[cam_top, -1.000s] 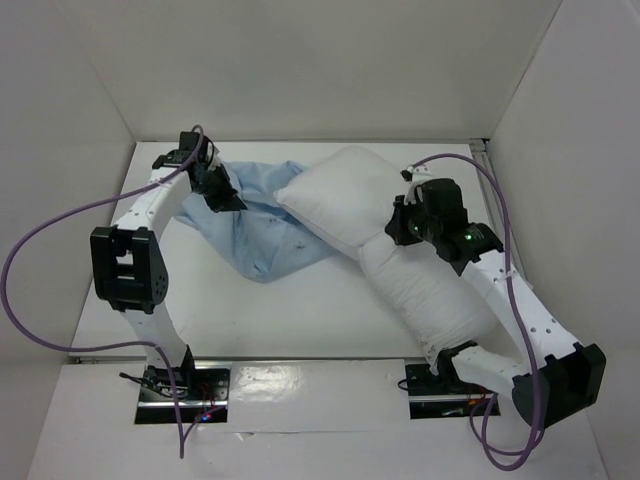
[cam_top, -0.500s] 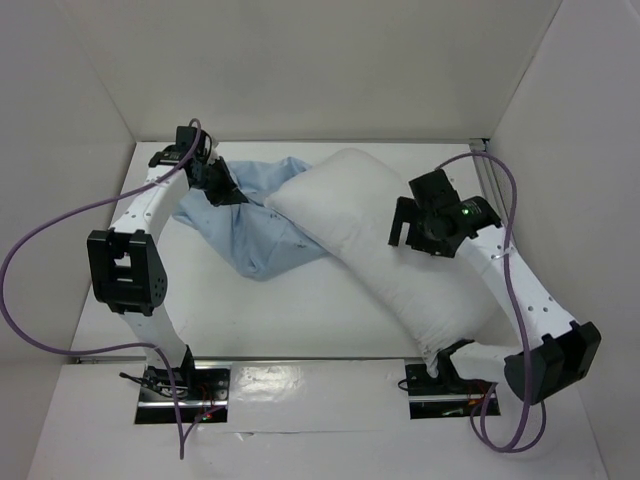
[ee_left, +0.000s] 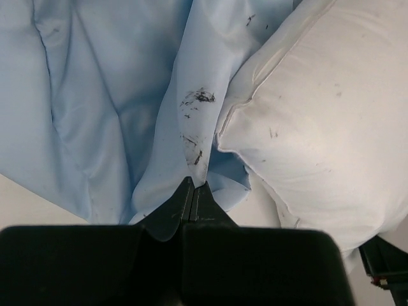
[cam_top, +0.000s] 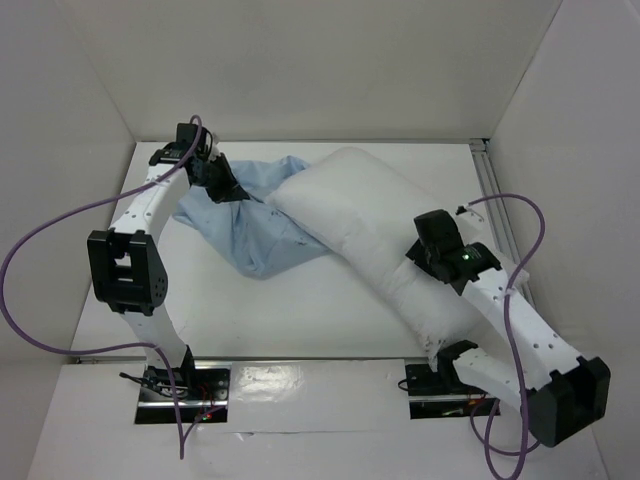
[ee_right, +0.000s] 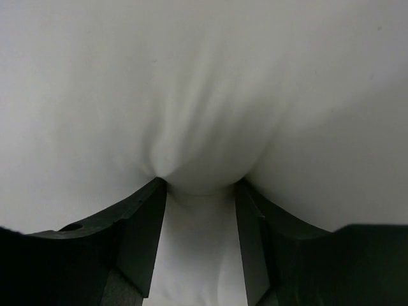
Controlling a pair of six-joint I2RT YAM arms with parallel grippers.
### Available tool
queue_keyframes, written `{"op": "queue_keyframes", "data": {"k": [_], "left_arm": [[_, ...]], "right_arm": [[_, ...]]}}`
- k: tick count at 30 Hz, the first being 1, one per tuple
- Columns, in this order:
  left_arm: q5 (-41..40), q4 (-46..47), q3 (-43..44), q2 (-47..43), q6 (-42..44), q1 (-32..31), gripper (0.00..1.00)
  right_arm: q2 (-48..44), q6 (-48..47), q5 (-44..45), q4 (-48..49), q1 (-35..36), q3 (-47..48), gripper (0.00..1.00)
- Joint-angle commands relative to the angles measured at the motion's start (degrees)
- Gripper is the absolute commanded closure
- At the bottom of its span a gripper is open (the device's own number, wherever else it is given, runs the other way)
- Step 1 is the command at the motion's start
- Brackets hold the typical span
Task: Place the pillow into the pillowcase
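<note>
My left gripper moves a little back next over the rumpled middle of the pillowcase [cam_top: 255, 225], which lies toward my base from it, and releases the pinched fold.
The plump white pillow [cam_top: 360, 215] lies diagonally from the far middle to the near right, its far corner resting on the limp light blue pillowcase [cam_top: 255, 225]. My left gripper [cam_top: 228, 190] is at the pillowcase's middle. In the left wrist view that gripper [ee_left: 193, 185] is shut, with a fold of the pillowcase [ee_left: 115, 95] pinched between its tips and the pillow [ee_left: 319, 108] close on the right. My right gripper [cam_top: 425, 255] presses down into the pillow's near half. In the right wrist view it [ee_right: 201, 188] has a bulge of the pillow [ee_right: 204, 76] squeezed between its dark fingers [ee_right: 143, 223].
White walls enclose the table [cam_top: 300, 310] on the left, far and right sides. A metal rail [cam_top: 487, 175] runs along the right edge. Purple cables loop off both arms. The two arm bases [cam_top: 180, 385] sit at the near edge.
My right gripper let go of the pillow's middle, opened, moved nearer and to the right, and came down closing on the pillow's near half. The pillow stayed plump. The left gripper stayed put.
</note>
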Motion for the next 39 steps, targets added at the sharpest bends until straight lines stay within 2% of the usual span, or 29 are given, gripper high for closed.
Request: {"op": "queue_keyframes", "data": {"k": [1, 3, 4, 6, 10, 13, 14, 16, 18, 21, 25, 27, 28, 30, 31, 32, 35, 39], "left_arm": [[1.0, 1.0, 3.1, 0.2, 0.7, -0.2, 1.0], [1.0, 1.0, 3.6, 0.2, 0.7, -0.2, 1.0], [1.0, 1.0, 3.6, 0.2, 0.7, -0.2, 1.0], [1.0, 1.0, 3.6, 0.2, 1.2, -0.2, 1.0], [2.1, 0.5, 4.2, 0.9, 1.2, -0.2, 1.0], [2.1, 0.5, 4.2, 0.9, 1.7, -0.2, 1.0], [2.1, 0.5, 4.2, 0.9, 1.7, -0.2, 1.0], [1.4, 0.5, 4.2, 0.9, 1.7, -0.2, 1.0], [1.3, 0.5, 4.7, 0.3, 1.7, -0.2, 1.0], [1.3, 0.0, 5.2, 0.3, 1.7, -0.2, 1.0], [0.8, 0.0, 5.2, -0.2, 1.7, 0.3, 1.0], [0.8, 0.0, 4.0, -0.9, 2.2, 0.3, 1.0], [0.8, 0.0, 4.0, -1.5, 2.2, 0.3, 1.0], [0.8, 0.0, 2.4, -2.1, 2.9, 0.3, 1.0], [0.8, 0.0, 2.4, -2.6, 2.9, 0.3, 1.0], [0.8, 0.0, 1.8, -2.7, 3.4, 0.3, 1.0], [0.3, -0.5, 1.3, -3.2, 3.9, 0.3, 1.0], [-1.8, -1.1, 1.3, -3.2, 4.5, 0.3, 1.0]], "right_arm": [[4.8, -7.3, 18.6, 15.6, 0.1, 3.5, 0.46], [7.8, -16.6, 21.3, 21.0, -0.5, 4.9, 0.4], [8.5, -19.4, 23.9, 22.8, -0.6, 5.5, 0.3], [9.9, -27.5, 24.7, 29.5, -1.4, 5.5, 0.2], [11.2, -34.7, 18.3, 32.2, -2.6, 8.6, 0.12], [11.2, -35.5, 9.2, 31.4, -2.6, 13.2, 0.11], [11.2, -35.5, 3.0, 31.4, -2.6, 15.3, 0.11], [14.2, -34.8, -2.2, 30.7, -2.6, 18.2, 0.06], [22.4, -33.5, -6.8, 27.3, -2.6, 24.9, 0.01], [34.8, -31.5, -8.7, 20.8, -2.6, 33.1, 0.0], [42.9, -26.7, -15.3, 21.6, -2.0, 35.2, 0.0], [43.4, -25.3, -16.6, 23.5, -2.0, 30.9, 0.11], [42.6, -24.8, -16.7, 24.2, -2.0, 29.4, 0.34], [40.3, -23.6, -15.2, 24.9, -2.0, 24.6, 0.58], [37.1, -23.6, -15.2, 24.9, -2.0, 23.0, 0.89], [35.4, -24.3, -15.2, 24.2, -2.0, 21.6, 1.0], [27.4, -26.7, -14.5, 22.3, -2.0, 16.4, 1.0], [19.6, -31.9, -18.4, 17.0, -2.0, 13.2, 1.0]]}}
